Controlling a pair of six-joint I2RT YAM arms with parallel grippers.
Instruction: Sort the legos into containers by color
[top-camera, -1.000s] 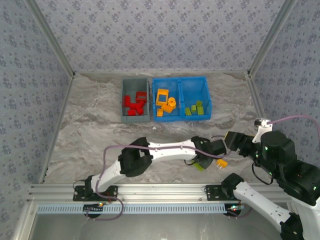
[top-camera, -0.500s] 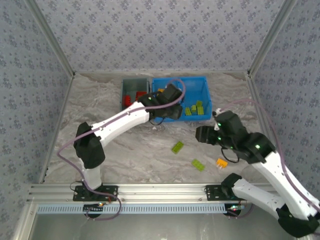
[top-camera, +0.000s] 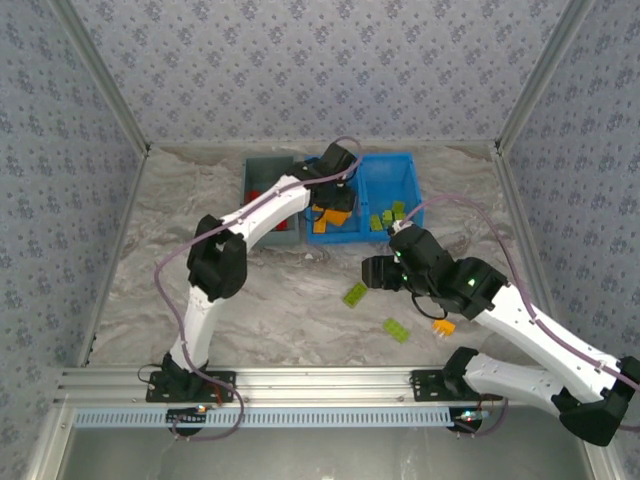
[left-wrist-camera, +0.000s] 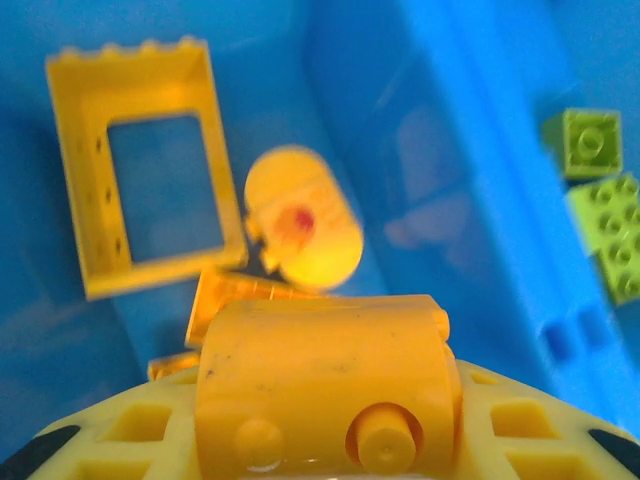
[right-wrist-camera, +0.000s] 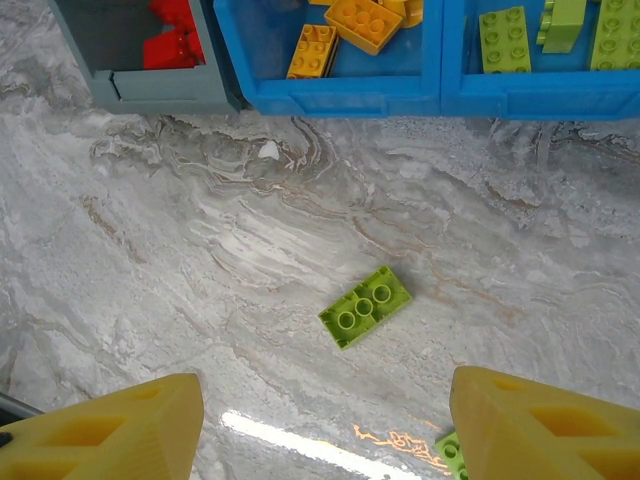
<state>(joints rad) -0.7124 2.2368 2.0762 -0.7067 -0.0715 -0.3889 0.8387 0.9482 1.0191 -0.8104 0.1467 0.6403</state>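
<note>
The left gripper carries the orange brick outward and slightly down next, to above the bare far bottom of the blue bin. It will drop it from there, since orange pieces crowd the bin's nearer part.
My left gripper (top-camera: 336, 190) hangs over the left compartment of the blue bin (top-camera: 413, 190), shut on an orange brick (left-wrist-camera: 320, 385). Below it lie an orange frame (left-wrist-camera: 140, 170) and a round orange piece (left-wrist-camera: 303, 232); lime green bricks (left-wrist-camera: 612, 235) fill the right compartment. The gray bin (top-camera: 250, 200) holds red bricks (right-wrist-camera: 170, 45). My right gripper (top-camera: 375, 272) is open above the table, its fingers (right-wrist-camera: 110, 430) wide apart, with a lime green brick (right-wrist-camera: 365, 306) lying studs-down just ahead of them. Another green brick (top-camera: 397, 330) and an orange brick (top-camera: 444, 326) lie near the front right.
The marbled table (top-camera: 190, 260) is walled by patterned panels on three sides. A metal rail (top-camera: 320, 385) runs along the near edge. The left arm's long link (top-camera: 265, 215) crosses over the gray bin.
The left arm swung from the front-right table up to the blue bin with an orange brick in its jaws. The right gripper moved left and down toward the central green brick.
</note>
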